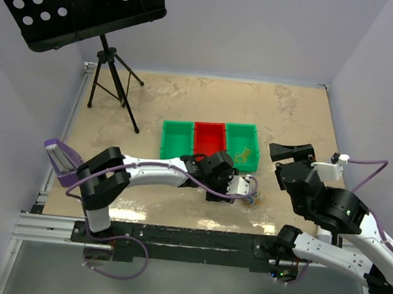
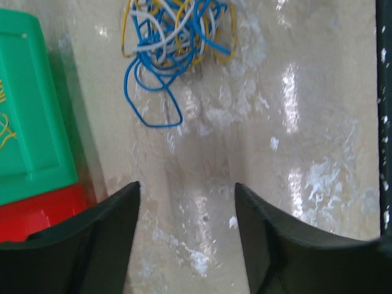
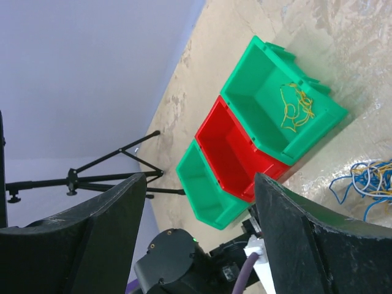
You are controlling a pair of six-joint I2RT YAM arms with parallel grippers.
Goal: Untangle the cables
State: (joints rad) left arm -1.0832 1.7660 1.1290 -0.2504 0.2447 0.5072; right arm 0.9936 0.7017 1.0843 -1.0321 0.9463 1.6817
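The blue cable's loop (image 1: 245,201) (image 2: 155,115) sticks out from the tangle, so the robot's left gripper should move down and to the right in the top view onto it.
A tangle of blue, yellow and white cables (image 2: 174,43) lies on the table just ahead of my left gripper (image 2: 187,190), which is open and empty low over the tabletop. The tangle also shows in the top view (image 1: 252,198) by the left gripper's tip (image 1: 248,191), and at the right edge of the right wrist view (image 3: 367,184). A yellow cable (image 3: 297,107) lies in the right green bin (image 3: 318,119). My right gripper (image 3: 199,184) is open and empty, held high above the table in the top view (image 1: 291,155).
Three bins stand in a row: a left green bin (image 1: 176,140), a red bin (image 1: 209,140), a right green bin (image 1: 241,144). A black music stand (image 1: 113,78) on a tripod stands at the back left. In the left wrist view, the green bin (image 2: 30,116) is close on the left.
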